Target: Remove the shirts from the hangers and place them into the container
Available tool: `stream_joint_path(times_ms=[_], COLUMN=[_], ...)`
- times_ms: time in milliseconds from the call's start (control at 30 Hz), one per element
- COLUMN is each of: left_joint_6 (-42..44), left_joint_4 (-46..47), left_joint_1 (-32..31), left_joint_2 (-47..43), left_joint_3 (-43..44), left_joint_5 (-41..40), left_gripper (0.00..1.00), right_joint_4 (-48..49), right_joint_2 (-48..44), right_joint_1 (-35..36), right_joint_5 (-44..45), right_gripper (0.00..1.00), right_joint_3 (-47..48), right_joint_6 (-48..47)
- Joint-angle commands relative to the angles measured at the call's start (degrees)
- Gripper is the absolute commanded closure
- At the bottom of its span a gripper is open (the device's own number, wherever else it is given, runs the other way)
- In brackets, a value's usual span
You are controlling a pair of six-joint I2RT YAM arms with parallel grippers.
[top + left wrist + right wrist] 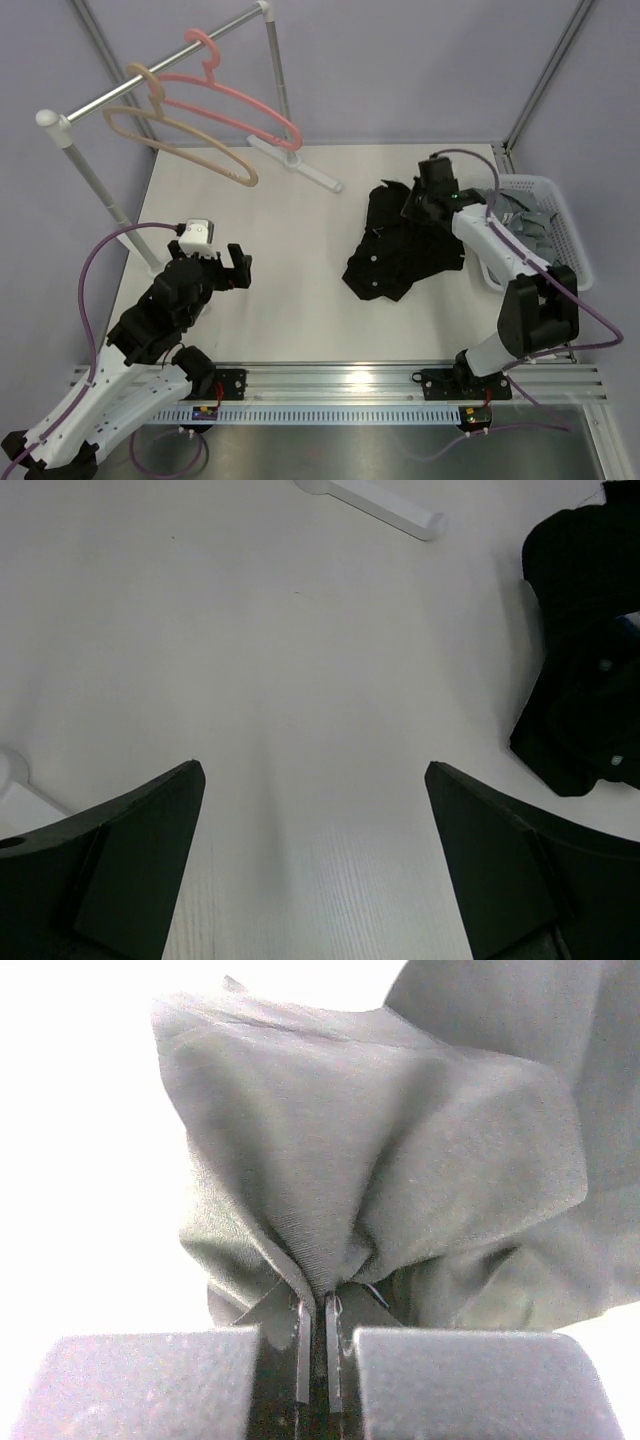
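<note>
The black shirt is still outside the white container, so I will next raise my right gripper, carry the fold over the container, lower it and release.
A black shirt lies crumpled on the white table, right of the middle. My right gripper is at its far right edge, shut on a fold of it. In the right wrist view the pinched cloth bunches up from between the fingers of the gripper. A lighter grey shirt lies in the white container at the right edge. The pink hanger and the beige hanger hang bare on the rail. My left gripper hovers open over bare table, with the black shirt off to its right.
The metal clothes rail runs across the far left on two white posts. Its white foot lies on the table to the back left of the black shirt and also shows in the left wrist view. Frame uprights stand at the back corners.
</note>
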Motion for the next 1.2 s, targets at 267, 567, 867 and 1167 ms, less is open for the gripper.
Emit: stream_joint_path(times_ms=[267,567,867,1167], left_joint_6=[-0.24,-0.07,0.11,-0.06], left_joint_4=[2.05,2.05,1.96,2.05], left_joint_1=[0.27,0.27,0.27,0.27], left_joint_2=[-1.88,-1.08,-1.08,-1.44], left_joint_3=[-0.55,-0.47,-0.38,-0.38], left_joint_5=[-1.95,-1.24,-0.28,0.08], left_gripper=[0.01,0.01,0.01,0.01], right_joint_4=[-11.7,-10.22,-0.82,2.52], right_joint_2=[-11.65,-10.24,-18.84,-23.87], right_joint_1=[-15.34,-27.21,-29.85,-31.34], right_joint_5=[8.4,19.2,30.99,25.73], right_gripper=[1.0,1.0,1.0,1.0], right_joint_3=[42.82,63.04,38.06,5.77], right_joint_6=[-10.15,-12.33,-13.84,-1.72])
